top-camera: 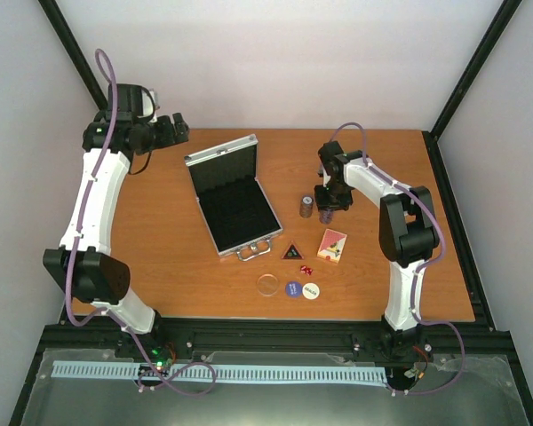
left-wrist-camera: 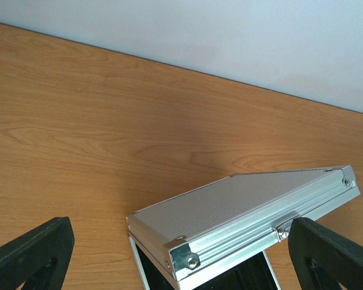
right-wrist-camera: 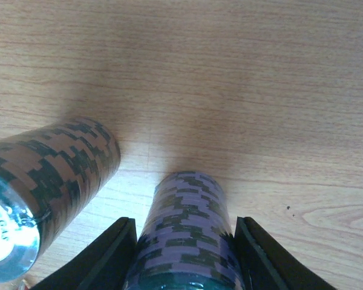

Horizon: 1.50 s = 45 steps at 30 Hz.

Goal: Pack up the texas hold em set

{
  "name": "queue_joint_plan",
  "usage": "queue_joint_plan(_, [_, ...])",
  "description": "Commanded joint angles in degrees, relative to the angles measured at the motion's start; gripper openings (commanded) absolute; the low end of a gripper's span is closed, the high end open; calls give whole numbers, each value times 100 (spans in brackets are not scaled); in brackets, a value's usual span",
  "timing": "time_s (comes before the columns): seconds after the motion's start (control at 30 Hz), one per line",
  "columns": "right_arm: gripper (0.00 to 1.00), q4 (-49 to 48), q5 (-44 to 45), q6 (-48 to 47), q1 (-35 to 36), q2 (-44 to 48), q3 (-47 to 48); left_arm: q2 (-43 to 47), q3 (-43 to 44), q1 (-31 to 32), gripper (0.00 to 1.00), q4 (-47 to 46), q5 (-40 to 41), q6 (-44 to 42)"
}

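My right gripper should next lift the purple chip stack (right-wrist-camera: 187, 235) across and lower it to let go, because the empty black tray beside the case's raised lid is to the left of my right gripper in the top view.
The silver case (top-camera: 233, 197) lies open mid-table with its black foam bare and its lid (left-wrist-camera: 242, 208) raised. My left gripper (top-camera: 179, 129) is open and empty, just left of the lid's far corner, which shows between its fingers in the left wrist view (left-wrist-camera: 181, 248). My right gripper (top-camera: 324, 206) is shut on an upright purple chip stack (right-wrist-camera: 187, 235) that stands on the table. A brown chip stack (top-camera: 306, 207) stands just to its left and also shows in the right wrist view (right-wrist-camera: 48, 181). In front lie the pink-orange card box (top-camera: 331, 245), black triangle (top-camera: 291, 252), red dice (top-camera: 306, 270), and clear (top-camera: 268, 284), blue (top-camera: 292, 288) and white (top-camera: 311, 290) discs.
The wooden table (top-camera: 160, 266) is enclosed by white walls and a black frame. The case's handle and latches (top-camera: 256, 248) face the near edge.
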<state>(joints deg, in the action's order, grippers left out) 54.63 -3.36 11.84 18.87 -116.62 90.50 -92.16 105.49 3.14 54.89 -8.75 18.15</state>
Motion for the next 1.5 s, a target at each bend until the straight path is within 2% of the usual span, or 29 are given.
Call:
queue_joint_plan(0.0, [5,149,252,10,-18,240,92,-61,225,29,100,-3,5,-88])
queue_joint_plan(0.13, [3,380,435,-77,-15,379,483,-77,303,21,100,21,4,-135])
queue_joint_plan(0.3, [3,953,518,-110,24,587,1601,-109,534,26,100,115,71,-172])
queue_joint_plan(0.43, [3,1001,138,-192,193,728,2290,-100,627,27,100,73,30,-127])
queue_joint_plan(0.53, [3,673,-227,-189,415,768,2522,-108,647,24,100,29,-48,-66])
queue_joint_plan(0.7, [3,-331,-644,-31,926,618,2448,-122,638,29,100,-47,-207,67])
queue_joint_plan(0.9, [3,-1556,-201,-78,1603,406,2208,-65,621,25,100,-115,-308,177])
queue_joint_plan(1.2, [3,-3622,239,612,1843,443,397,138,370,28,100,-184,-394,240])
queue_joint_plan(1.47, [3,-4660,555,544,2067,222,-267,382,89,23,100,-178,-355,126])
